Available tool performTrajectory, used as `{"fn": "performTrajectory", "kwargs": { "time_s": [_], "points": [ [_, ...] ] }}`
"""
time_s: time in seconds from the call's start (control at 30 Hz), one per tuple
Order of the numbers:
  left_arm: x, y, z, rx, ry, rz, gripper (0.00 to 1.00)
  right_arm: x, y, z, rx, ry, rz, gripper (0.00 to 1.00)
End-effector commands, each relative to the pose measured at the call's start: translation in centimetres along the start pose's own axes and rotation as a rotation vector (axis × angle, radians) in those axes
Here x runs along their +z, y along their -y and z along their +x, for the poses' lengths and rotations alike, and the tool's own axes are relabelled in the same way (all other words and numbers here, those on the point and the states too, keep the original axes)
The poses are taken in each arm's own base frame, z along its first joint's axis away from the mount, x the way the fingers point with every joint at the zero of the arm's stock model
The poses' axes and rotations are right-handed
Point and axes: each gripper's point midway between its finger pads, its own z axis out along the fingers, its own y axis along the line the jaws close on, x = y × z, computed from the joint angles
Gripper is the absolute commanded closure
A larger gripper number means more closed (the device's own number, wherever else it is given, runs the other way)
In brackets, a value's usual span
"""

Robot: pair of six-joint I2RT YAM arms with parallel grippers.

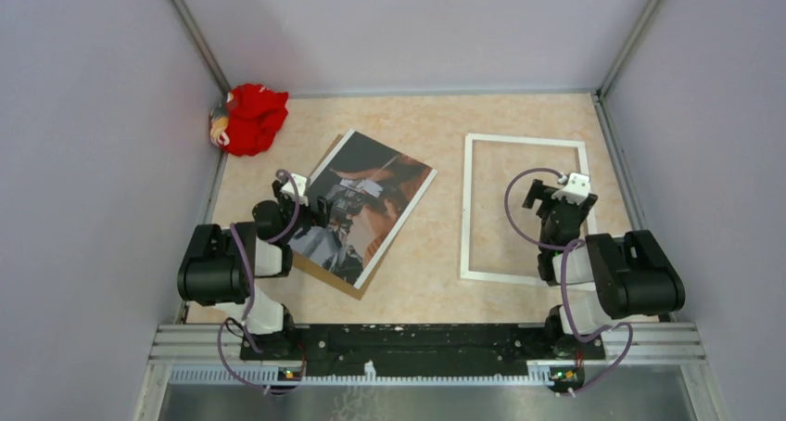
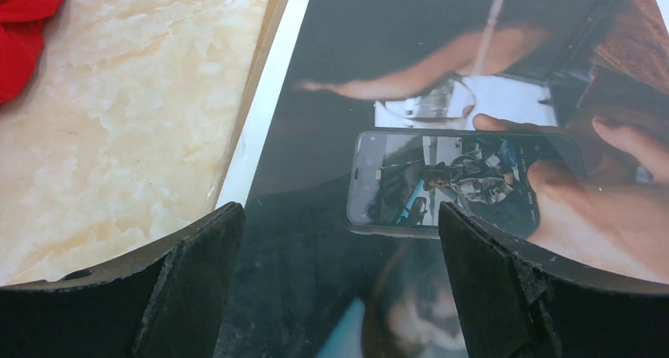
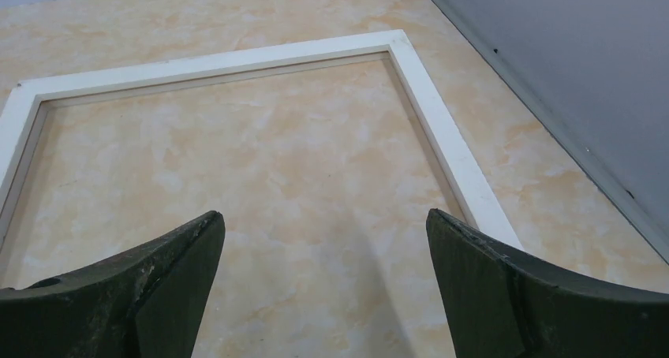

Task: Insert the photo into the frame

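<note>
I need to lift my right gripper toward the photo next, then lower it astride the middle of the frame's bar nearest the photo.
The photo (image 1: 363, 203), a dark glossy print with a thin white border, lies tilted on the table left of centre, on top of a brown backing board (image 1: 348, 283) whose edge shows at its near side. My left gripper (image 1: 295, 194) hovers open over the photo's left part; in the left wrist view its fingers (image 2: 197, 275) straddle the dark print (image 2: 442, 121) with nothing between them. The white frame (image 1: 468, 208) lies flat on the right. My right gripper (image 1: 556, 191) is open above the frame's right side, and the right wrist view shows the frame's far corner (image 3: 398, 46).
A red cloth toy (image 1: 250, 117) sits in the far left corner, also showing as red cloth (image 2: 24, 27) in the left wrist view. Grey walls enclose the table on three sides; the right wall (image 3: 568, 74) runs close to the frame.
</note>
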Motion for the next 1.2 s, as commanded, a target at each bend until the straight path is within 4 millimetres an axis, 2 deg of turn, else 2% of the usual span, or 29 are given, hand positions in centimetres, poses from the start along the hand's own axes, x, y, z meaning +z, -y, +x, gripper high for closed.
{"fn": "performTrajectory", "kwargs": {
  "time_s": [0.0,0.37,0.4,0.43,0.47,0.5,0.53,0.57,0.63,0.73,0.87,0.93,0.97,1.0,1.07,1.17],
  "points": [
    [0.3,-0.4,-2.2,0.048,0.07,-0.004,0.01,0.2,-0.2,-1.4,0.03,0.048,-0.006,0.01],
    [0.3,-0.6,-2.7,0.044,0.081,-0.018,0.01,0.1,-0.2,-1.6,0.029,0.042,0.005,0.01],
    [0.3,-0.6,-2.7,0.04,0.074,-0.017,0.01,0.0,-0.6,-2.2,0.0,0.049,-0.017,0.01],
    [0.3,-0.6,-2.5,0.032,0.063,-0.017,0.01,-0.1,-0.7,-3.7,-0.013,0.059,0.016,0.01],
    [0.3,-0.8,-2.6,0.028,0.064,-0.03,0.01,-0.2,-0.7,-3.5,-0.031,-0.005,0.071,0.01],
    [0.3,-1.2,-2.8,0.022,0.069,-0.053,0.01,0.0,-1.1,-5.0,-0.017,-0.037,0.092,0.01],
    [0.4,-1.7,-3.6,0.008,0.092,-0.074,0.01,0.2,-1.4,-5.6,-0.016,-0.1,0.099,0.01],
    [0.8,-2.2,-3.3,-0.028,0.044,-0.081,0.01,0.2,-1.7,-6.3,-0.009,-0.145,0.103,0.01],
    [1.9,-3.3,-3.9,-0.067,-0.048,-0.082,0.01,0.2,-2.9,-7.9,0.051,-0.171,0.061,0.01],
    [3.0,-4.4,-6.1,-0.058,-0.149,-0.065,0.01,-0.8,-6.4,-10.3,0.268,-0.18,-0.113,0.01],
    [3.2,-4.9,-9.1,-0.112,-0.208,-0.013,0.01,-2.9,-10.0,-12.4,0.518,-0.192,-0.323,0.01],
    [3.1,-4.7,-9.9,-0.147,-0.24,0.019,0.01,-4.1,-12.1,-11.5,0.521,-0.214,-0.462,0.01],
    [3.1,-4.5,-10.2,-0.155,-0.255,0.039,0.01,-4.2,-12.3,-9.3,0.497,-0.304,-0.421,0.01],
    [3.0,-4.3,-10.3,-0.172,-0.284,0.057,0.01,-3.6,-12.2,-8.9,0.448,-0.367,-0.339,0.06],
    [2.9,-3.8,-10.8,-0.188,-0.324,0.099,0.01,-3.5,-12.2,-5.1,0.301,-0.539,-0.199,0.12],
    [2.7,-3.7,-11.7,-0.198,-0.349,0.108,0.01,-4.3,-13.3,-2.8,0.147,-0.59,-0.101,0.08]
  ]
}}
